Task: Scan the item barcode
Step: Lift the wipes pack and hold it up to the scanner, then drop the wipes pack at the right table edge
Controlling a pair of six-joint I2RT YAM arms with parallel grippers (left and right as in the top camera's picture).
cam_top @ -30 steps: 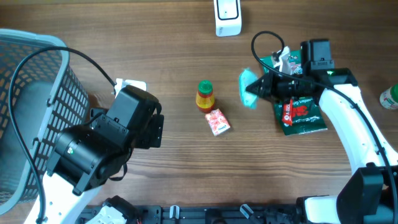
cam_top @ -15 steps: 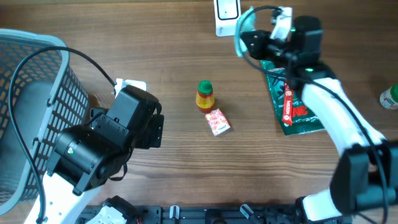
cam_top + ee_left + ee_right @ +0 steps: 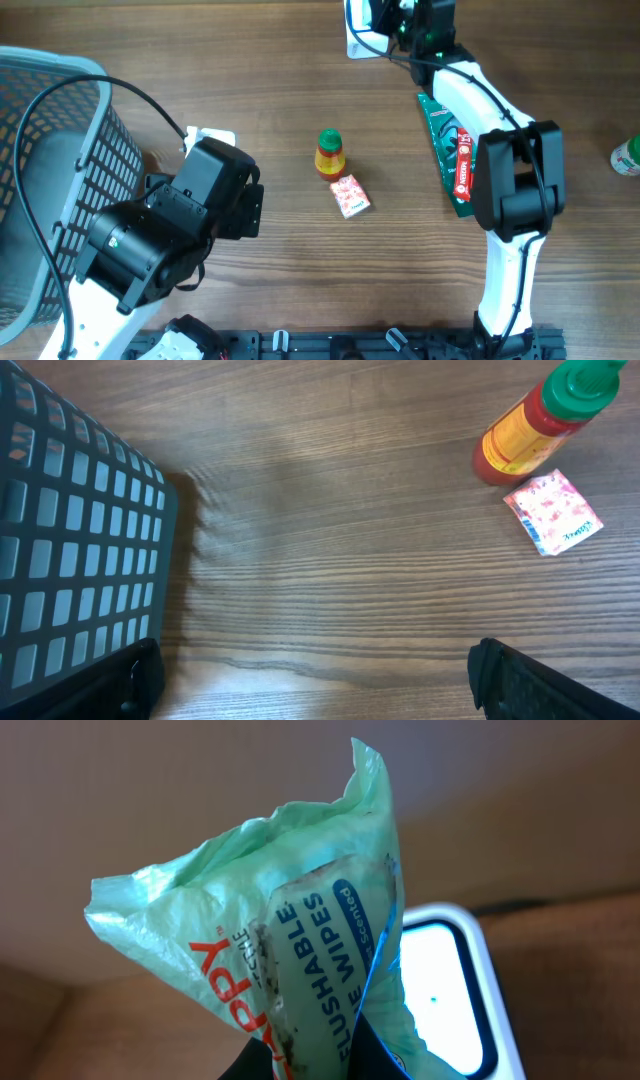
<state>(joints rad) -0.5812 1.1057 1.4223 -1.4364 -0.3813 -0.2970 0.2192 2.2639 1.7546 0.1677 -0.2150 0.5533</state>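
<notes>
Next, the robot's right gripper needs to swing back from the scanner, toward the right in the overhead view, and go down beside the small bottle, where the bare wood is open.
In the right wrist view my right gripper [image 3: 320, 1065] is shut on a pale green pack of flushable wipes [image 3: 300, 950]. The crumpled pack stands up from the jaws. Just behind it on the right is the white scanner [image 3: 450, 990], its window lit. From overhead the right arm reaches to the table's far edge, its gripper [image 3: 392, 18] right beside the scanner [image 3: 362, 40]; the pack is mostly hidden there. My left gripper [image 3: 315, 680] is open over bare wood, with nothing between its fingers.
A red and yellow sauce bottle [image 3: 330, 153] and a pink packet [image 3: 350, 195] sit mid-table. A green and red bag [image 3: 455, 150] lies under the right arm. A grey mesh basket [image 3: 50, 150] fills the left side. A small bottle [image 3: 628, 157] is at the right edge.
The right arm has swung the wipes pack from above the green and red bag up to the far edge, in front of the scanner. The left arm has not moved.
</notes>
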